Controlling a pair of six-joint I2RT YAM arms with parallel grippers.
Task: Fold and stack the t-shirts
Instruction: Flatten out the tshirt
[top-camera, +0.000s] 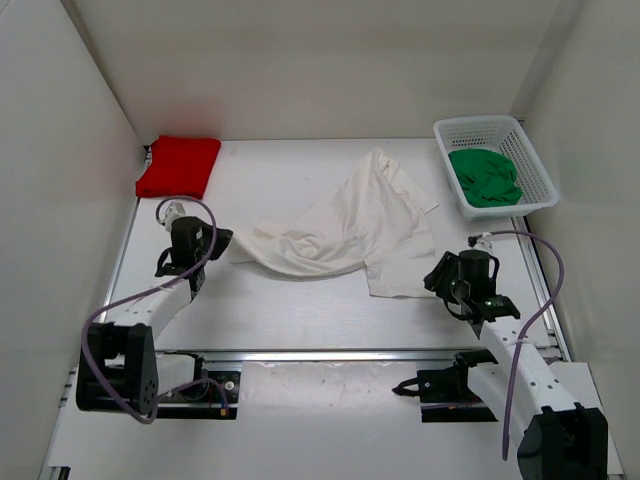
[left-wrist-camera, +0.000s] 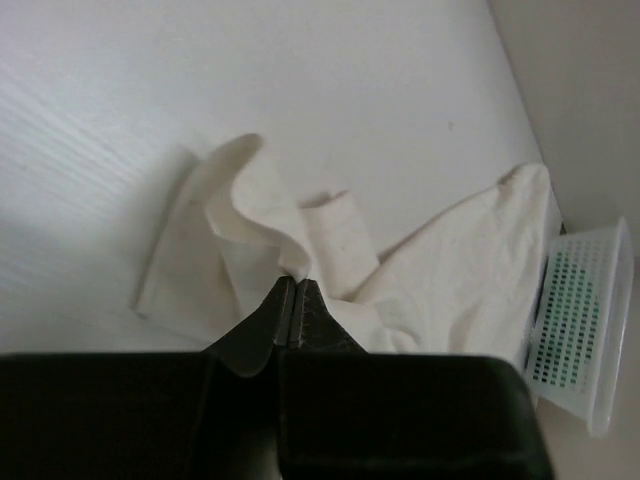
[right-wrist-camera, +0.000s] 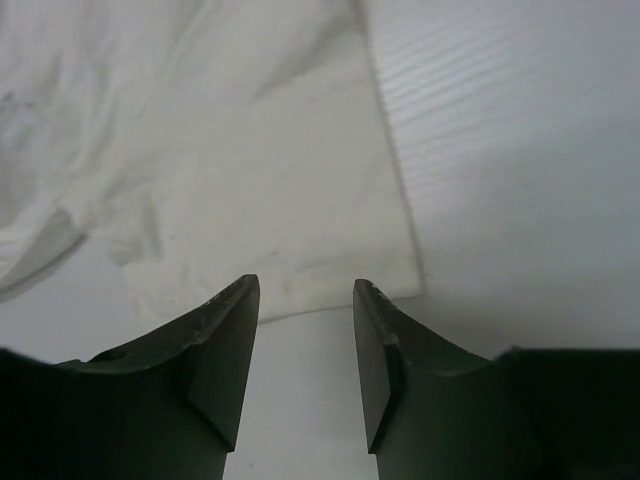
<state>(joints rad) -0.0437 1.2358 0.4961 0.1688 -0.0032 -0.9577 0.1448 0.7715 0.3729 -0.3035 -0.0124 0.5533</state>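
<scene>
I need to lower my right gripper next onto the white t-shirt's near corner (top-camera: 431, 295) (right-wrist-camera: 408, 283) on the basket's side and close there, as it lies just below its open fingers.
The white t-shirt (top-camera: 350, 225) lies crumpled across the middle of the table. My left gripper (top-camera: 222, 243) is shut on a fold of its left end; in the left wrist view the tips (left-wrist-camera: 296, 282) pinch the cloth (left-wrist-camera: 300, 235). My right gripper (top-camera: 436, 275) is open and empty, just off the shirt's near right corner (right-wrist-camera: 330, 270), with its jaws apart above the table. The red t-shirt (top-camera: 179, 165) lies folded at the far left corner. The green t-shirt (top-camera: 485, 176) is bundled in the basket.
A white plastic mesh basket (top-camera: 540, 165) stands at the far right; it also shows in the left wrist view (left-wrist-camera: 580, 330). White walls close in the table on three sides. A metal rail (top-camera: 330, 355) runs along the near edge by the arm bases.
</scene>
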